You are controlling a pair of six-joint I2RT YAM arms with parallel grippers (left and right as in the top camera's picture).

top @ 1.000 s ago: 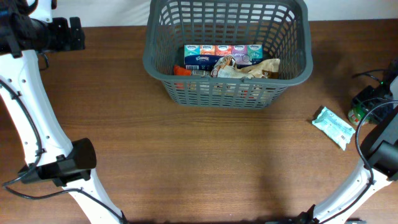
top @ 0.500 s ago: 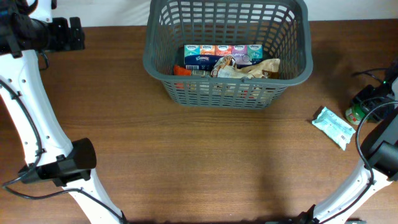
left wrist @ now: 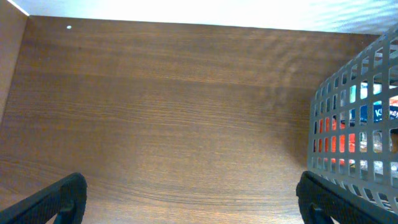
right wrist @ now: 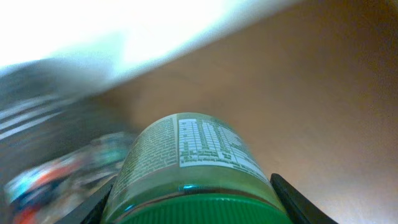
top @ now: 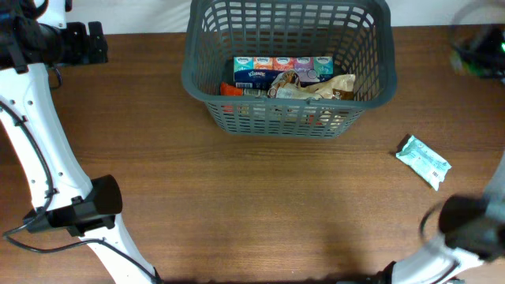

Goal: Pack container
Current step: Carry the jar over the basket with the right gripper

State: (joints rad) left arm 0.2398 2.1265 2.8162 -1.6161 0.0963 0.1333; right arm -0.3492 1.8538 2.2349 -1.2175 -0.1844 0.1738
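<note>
I will move my right gripper to the left in the overhead view next and lower the jar beside the crumpled packet, because the basket already holds groceries.
The dark grey lattice basket [top: 379,55] stands at the back middle of the table and holds a tissue pack [top: 282,69], a crumpled packet and other groceries. Its slotted side also shows in the left wrist view [left wrist: 348,124]. My right gripper [top: 479,57] is a blur at the far right, up off the table, shut on a green-lidded jar [right wrist: 196,168] that fills the right wrist view. My left gripper [top: 96,41] is at the far left, open and empty, left of the basket; its fingertips [left wrist: 59,199] stand wide apart above bare wood.
A pale teal wipes packet [top: 423,160] lies on the wood at the right, in front of the right gripper. The left arm's base [top: 87,207] stands at the front left; the right arm's blurred link [top: 469,225] is at the front right.
My right gripper has lifted the green-lidded jar off the table at the right edge and swung it fast toward the back, higher up. The left arm has not moved.
</note>
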